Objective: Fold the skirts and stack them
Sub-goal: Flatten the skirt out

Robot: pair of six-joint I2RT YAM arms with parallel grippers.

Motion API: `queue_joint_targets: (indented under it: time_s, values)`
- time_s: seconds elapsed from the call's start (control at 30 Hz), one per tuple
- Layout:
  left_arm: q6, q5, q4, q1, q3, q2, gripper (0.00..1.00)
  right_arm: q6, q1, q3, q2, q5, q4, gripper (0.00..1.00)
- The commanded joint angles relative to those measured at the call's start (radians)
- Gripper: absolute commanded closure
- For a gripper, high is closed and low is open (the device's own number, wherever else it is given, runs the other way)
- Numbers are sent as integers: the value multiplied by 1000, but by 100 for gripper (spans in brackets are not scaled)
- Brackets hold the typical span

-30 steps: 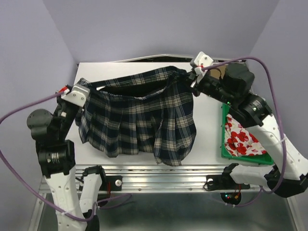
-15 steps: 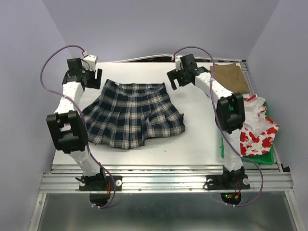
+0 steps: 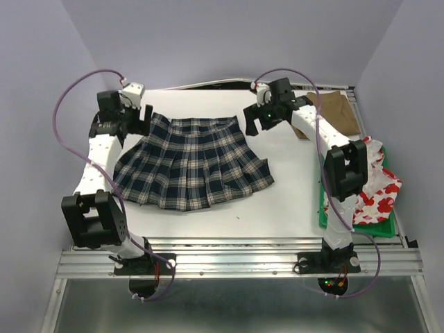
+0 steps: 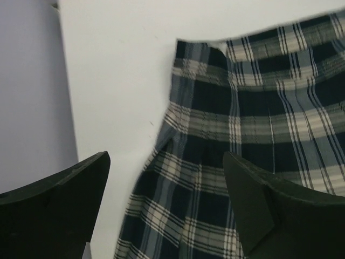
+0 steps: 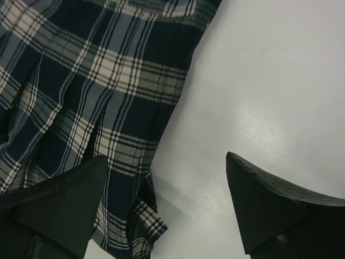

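I will move my open left gripper right in the top view and down to close at the skirt's waist corner.
The navy-and-white plaid skirt (image 3: 191, 163) lies spread flat on the white table (image 3: 291, 201), waistband toward the back. My left gripper (image 3: 139, 119) hovers open over the skirt's left waist corner (image 4: 259, 108), nothing between its fingers (image 4: 166, 159). My right gripper (image 3: 255, 125) hovers open just beyond the right waist corner (image 5: 91, 75), its jaws (image 5: 166, 159) wide over cloth edge and bare table. The tan-brown skirt (image 3: 336, 111) lies at the back right. The white skirt with red flowers (image 3: 374, 191) is bunched in the tray.
A green tray (image 3: 323, 208) stands along the table's right edge beside the right arm's elbow. Purple cables loop above both arms. Grey walls close in the back and both sides.
Both grippers opened and let go of the plaid skirt, which went from hanging stretched between them to lying flat on the table. Both arms stay at the back by the waistband.
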State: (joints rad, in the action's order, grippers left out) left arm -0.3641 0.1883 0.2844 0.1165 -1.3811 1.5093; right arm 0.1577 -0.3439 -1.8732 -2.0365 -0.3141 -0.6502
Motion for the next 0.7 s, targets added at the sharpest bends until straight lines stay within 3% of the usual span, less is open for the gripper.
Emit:
queue_joint_targets:
  time_s: [0.0,0.17,0.4,0.47,0.5,0.53,0.57,0.6,0.67]
  values:
    - [-74,86,50,-50,169,-73,2,-21,22,135,41,-126,-80,3]
    - [-147,108,58,-90,324,-124,2,51,55,270,79,-262,-66,0]
    - [-203,135,49,-213,340,-112,2,86,56,371,62,-459,-68,0]
    - [-179,109,26,-247,304,-89,5,57,56,385,50,-506,-54,14]
    - [-165,108,19,-247,283,-46,8,51,56,381,42,-514,-63,25]
    - [-139,105,27,-245,227,9,10,66,56,369,35,-539,-75,47]
    - [-127,100,36,-245,197,9,12,81,56,368,29,-555,-98,59]
    - [-118,97,44,-242,176,56,17,92,56,349,18,-571,-161,82]
    - [-98,99,36,-241,139,92,19,121,66,335,18,-595,-274,99]
